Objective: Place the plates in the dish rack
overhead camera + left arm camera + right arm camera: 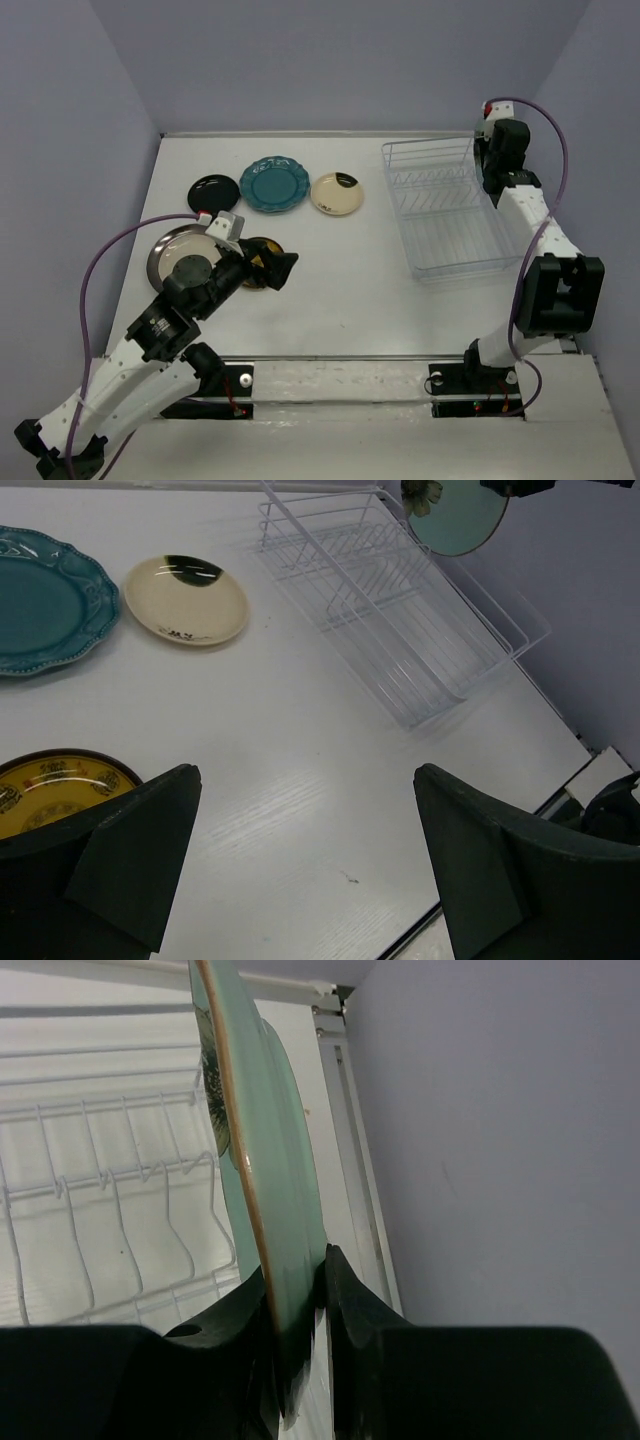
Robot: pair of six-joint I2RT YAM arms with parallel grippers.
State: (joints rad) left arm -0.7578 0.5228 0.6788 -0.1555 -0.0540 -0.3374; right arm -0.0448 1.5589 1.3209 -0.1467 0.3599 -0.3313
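My right gripper moves the pale mint plate slightly away from the wall next, then brings it down onto the dish rack's end wires (467, 180) (212, 1210).
My right gripper (300, 1305) is shut on the rim of the pale mint plate (270, 1180) and holds it upright on edge above the far right side of the white wire dish rack (100, 1190). The plate also shows in the left wrist view (455, 515). The rack (445, 215) stands empty at the right. My left gripper (305, 865) is open and empty, high over the table beside the small yellow patterned plate (50, 790). The teal plate (273, 185), cream plate (337, 193), black plate (212, 190) and silver plate (175, 250) lie flat at the left.
The right wall (500, 1140) is close beside the held plate and the rack. The left arm's purple cable (100, 270) loops over the table's left edge. The table's front edge (350, 357) runs just ahead of the arm bases.
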